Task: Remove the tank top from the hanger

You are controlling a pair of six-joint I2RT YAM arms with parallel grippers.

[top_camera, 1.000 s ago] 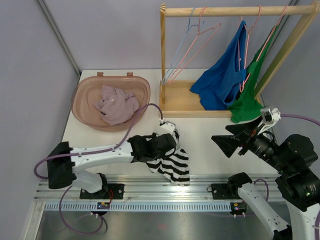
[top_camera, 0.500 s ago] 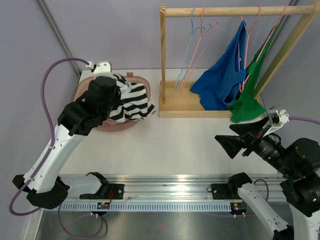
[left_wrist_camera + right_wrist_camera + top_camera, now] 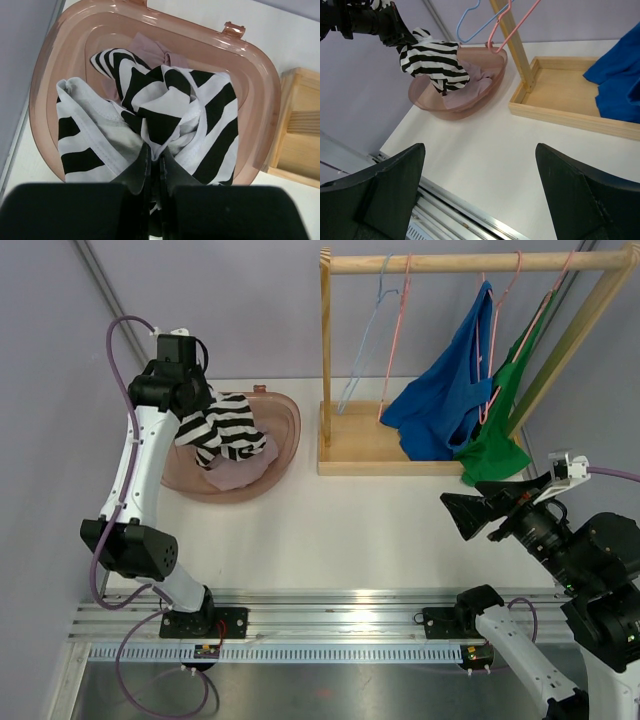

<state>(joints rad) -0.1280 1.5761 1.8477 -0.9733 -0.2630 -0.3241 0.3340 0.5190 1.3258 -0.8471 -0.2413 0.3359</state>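
Observation:
The robot's right gripper will next move outward to the rack (image 3: 470, 260) and close on the pink hanger that holds the blue garment, since that hanger hangs outward of the gripper.
The black-and-white striped tank top (image 3: 225, 430) is off the hangers and hangs bunched from my left gripper (image 3: 197, 412) over the pink basin (image 3: 290, 430) at the back left. In the left wrist view the left gripper (image 3: 156, 155) is shut on a fold of the striped top (image 3: 165, 115), just above the basin (image 3: 265, 115). An empty blue hanger (image 3: 365, 350) and an empty pink hanger (image 3: 395, 340) hang on the wooden rack (image 3: 470, 260). My right gripper (image 3: 480, 510) is open and empty over the table's right side. It shows wide open in its own view (image 3: 480, 147).
A pale pink garment (image 3: 150, 47) lies in the basin under the striped top. A blue garment (image 3: 450, 390) and a green garment (image 3: 500, 440) hang on pink hangers at the rack's right end. The rack's wooden base tray (image 3: 370, 445) sits right of the basin.
My left arm has swung from the table's front edge to the back left, carrying the striped top over the basin. The empty hangers are swinging. The right gripper has shifted slightly right.

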